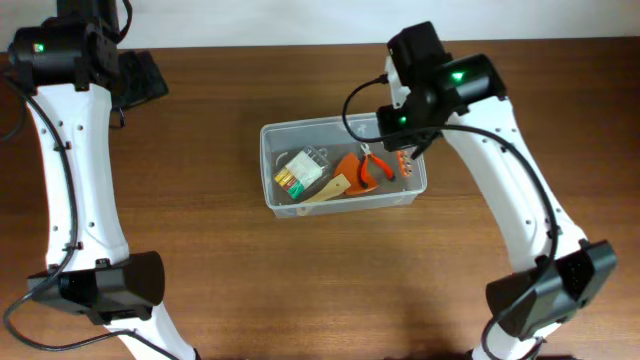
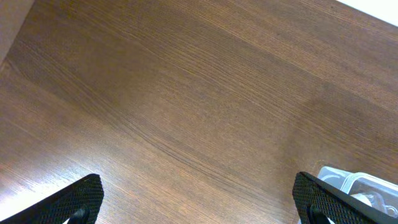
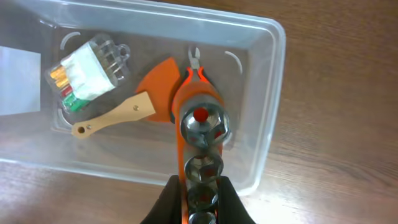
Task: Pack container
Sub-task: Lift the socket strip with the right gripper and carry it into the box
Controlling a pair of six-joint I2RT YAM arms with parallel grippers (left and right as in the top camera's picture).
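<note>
The orange socket bar still hangs above the container, so the right gripper should next go down and toward the pliers (image 1: 372, 168) and release the bar over their handles.
The clear plastic container (image 1: 342, 201) sits mid-table, also in the right wrist view (image 3: 267, 118). Inside lie a clear case of bits (image 3: 87, 74), a wooden-handled orange scraper (image 3: 118, 115) and orange-handled pliers (image 1: 372, 168). My right gripper (image 3: 200, 198) is shut on an orange rail of metal sockets (image 3: 202, 140), held above the container's right end (image 1: 405, 160). My left gripper (image 2: 199, 199) is open and empty over bare table at the far left; a corner of the container (image 2: 348, 180) shows beside its right finger.
The brown wooden table (image 1: 300, 290) stretches round the container. A pale wall edge (image 1: 300, 20) runs along the back. The arm bases (image 1: 110, 285) stand at the front left and front right (image 1: 560, 285).
</note>
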